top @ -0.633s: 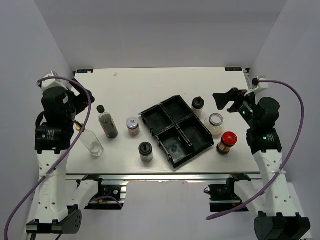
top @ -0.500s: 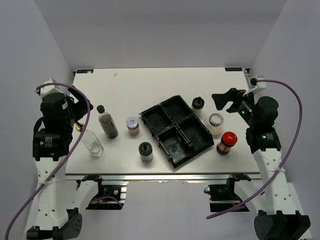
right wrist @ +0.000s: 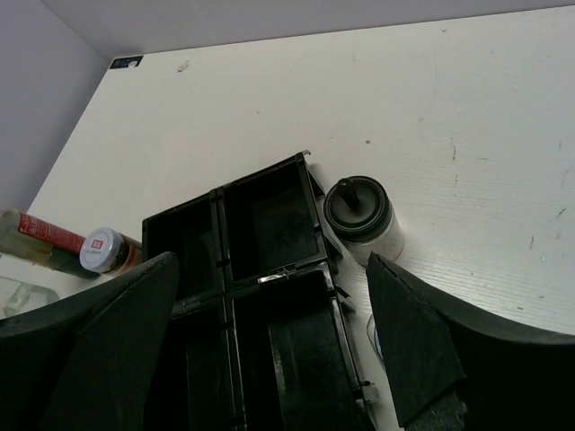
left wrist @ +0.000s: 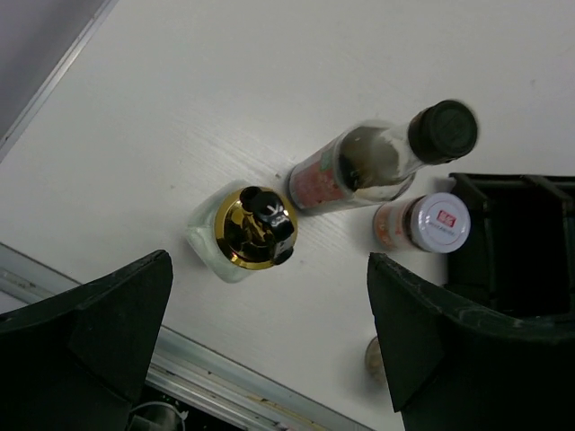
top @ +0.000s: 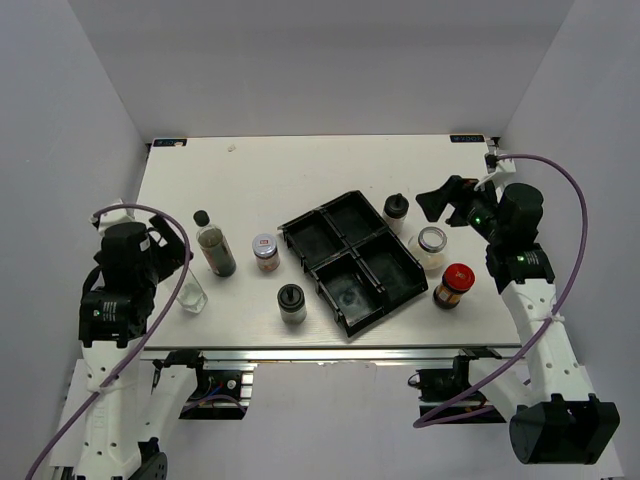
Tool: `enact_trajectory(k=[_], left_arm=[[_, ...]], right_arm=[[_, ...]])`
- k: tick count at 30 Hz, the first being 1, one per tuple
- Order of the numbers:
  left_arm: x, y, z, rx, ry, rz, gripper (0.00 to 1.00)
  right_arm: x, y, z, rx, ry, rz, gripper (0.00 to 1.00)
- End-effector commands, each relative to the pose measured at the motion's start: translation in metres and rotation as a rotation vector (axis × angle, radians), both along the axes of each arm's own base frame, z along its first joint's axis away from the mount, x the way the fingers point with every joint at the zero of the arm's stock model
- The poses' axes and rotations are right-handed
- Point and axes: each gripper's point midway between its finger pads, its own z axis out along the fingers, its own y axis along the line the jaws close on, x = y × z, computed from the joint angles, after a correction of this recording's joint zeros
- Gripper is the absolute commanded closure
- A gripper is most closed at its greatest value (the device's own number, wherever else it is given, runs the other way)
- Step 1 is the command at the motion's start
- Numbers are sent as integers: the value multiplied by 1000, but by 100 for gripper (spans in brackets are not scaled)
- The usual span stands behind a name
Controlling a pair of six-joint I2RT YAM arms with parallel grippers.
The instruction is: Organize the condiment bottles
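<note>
Next, my left gripper lowers with its fingers open on both sides onto the gold spout of the clear bottle [left wrist: 257, 228], as the spout is still below the fingers.
Seven bottles stand around a black four-compartment tray [top: 352, 262]. The clear gold-spouted bottle [top: 192, 298] is at the near left, its gold spout [left wrist: 254, 229] seen from above. The dark black-capped bottle [top: 214, 252] and a white-lidded jar [top: 265, 250] stand right of it. A black-lidded jar [top: 291, 302] is near the front. A black-capped jar [top: 396, 210], a clear jar [top: 432, 243] and a red-lidded jar [top: 455, 283] stand right of the tray. My left gripper [top: 172, 262] is open above the gold-spouted bottle. My right gripper [top: 447, 203] is open and empty, above the table beside the black-capped jar [right wrist: 358, 211].
The tray's compartments [right wrist: 260, 269] hold nothing. The table's near metal edge [left wrist: 180, 377] runs just below the gold-spouted bottle. White walls enclose the table on the left, back and right.
My left arm has drawn back toward the near left edge and now partly covers the gold-spouted bottle. My right gripper has shifted slightly left. No bottle has moved.
</note>
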Motion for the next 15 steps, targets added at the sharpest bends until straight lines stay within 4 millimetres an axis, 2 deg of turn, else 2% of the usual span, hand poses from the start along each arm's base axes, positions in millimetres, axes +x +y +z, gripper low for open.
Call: enact_trajectory(k=[1, 4, 7, 15], left_arm=[[2, 4, -21, 16, 43, 17, 2], [11, 4, -36, 21, 64, 8, 2], [18, 6, -42, 27, 66, 19, 2], [23, 19, -46, 69, 74, 81, 4]], right_arm=[[1, 4, 19, -13, -50, 39, 11], [3, 7, 12, -21, -4, 60, 11], [5, 10, 6, -20, 21, 82, 11], [5, 15, 1, -23, 14, 122, 11]])
